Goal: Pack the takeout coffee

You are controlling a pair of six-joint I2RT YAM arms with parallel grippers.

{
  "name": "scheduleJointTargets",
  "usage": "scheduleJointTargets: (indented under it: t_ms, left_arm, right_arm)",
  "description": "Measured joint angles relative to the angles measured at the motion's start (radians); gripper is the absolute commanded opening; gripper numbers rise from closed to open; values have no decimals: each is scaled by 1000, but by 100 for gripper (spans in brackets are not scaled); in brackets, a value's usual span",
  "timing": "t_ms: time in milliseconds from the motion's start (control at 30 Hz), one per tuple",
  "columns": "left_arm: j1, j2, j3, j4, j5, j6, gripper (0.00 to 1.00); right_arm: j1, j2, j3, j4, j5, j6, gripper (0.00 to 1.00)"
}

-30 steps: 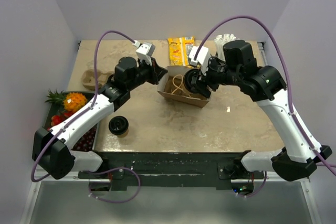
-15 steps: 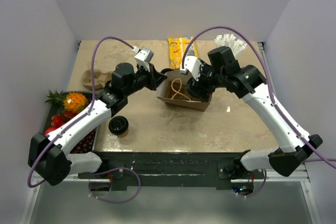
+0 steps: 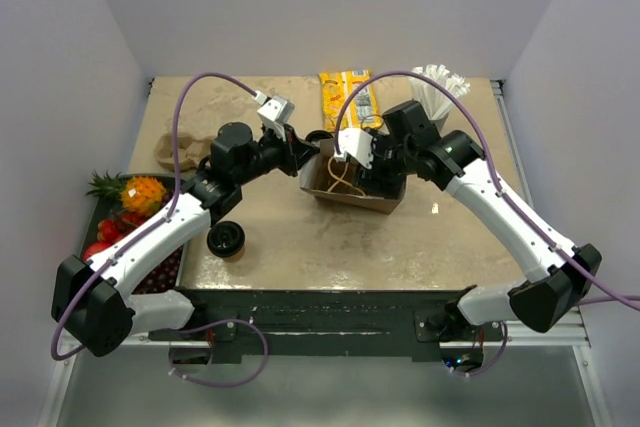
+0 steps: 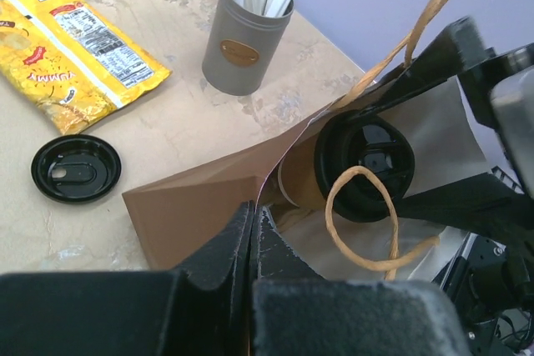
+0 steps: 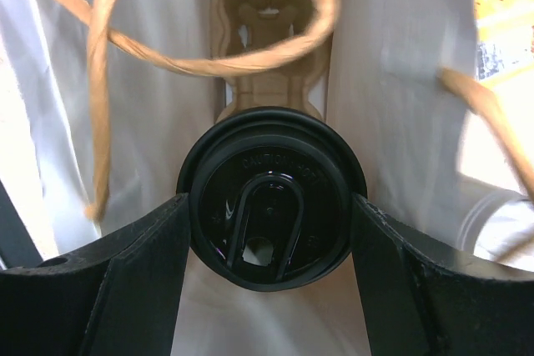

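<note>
My right gripper will next move down deeper into the bag and let go of the kraft cup in the cardboard carrier, because the carrier is below the gripper.
A brown paper bag [image 3: 345, 187] stands open at mid table. My left gripper [image 3: 302, 154] is shut on the bag's left rim [image 4: 275, 152], jaws pinched together in the left wrist view [image 4: 253, 210]. My right gripper [image 3: 375, 172] is inside the bag mouth, shut on a kraft cup with a black lid [image 5: 271, 206], one finger on each side; the left wrist view shows this cup too [image 4: 363, 164]. A second cup [image 3: 226, 239], black on top, stands at the front left. A loose black lid [image 4: 75, 168] lies on the table behind the bag.
A moulded cardboard carrier [image 5: 269, 6] shows deep in the bag; a similar brown shape [image 3: 175, 150] lies at far left. The bag's twine handles [image 5: 100, 81] loop across its mouth. Grey cup of straws [image 3: 435, 97], yellow snack packet [image 3: 345, 97], fruit tray [image 3: 125, 217].
My right arm has moved down, carrying the lidded cup into the bag's mouth. My left gripper has kept its hold on the bag's rim.
</note>
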Motion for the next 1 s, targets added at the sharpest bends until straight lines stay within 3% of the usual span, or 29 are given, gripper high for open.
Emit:
scheduleJointTargets:
  t_ms: [300,667,1000]
  left_arm:
    - [0,-3,0,1,11,17,0]
    - [0,-3,0,-1,13,25,0]
    - [26,6,0,2,13,24,0]
  right_arm:
    - [0,25,-72,37,-2,-58,28]
    - [-101,103,-85,70,-85,-10,27]
    - [-110,117,-138,118,-134,-3,27]
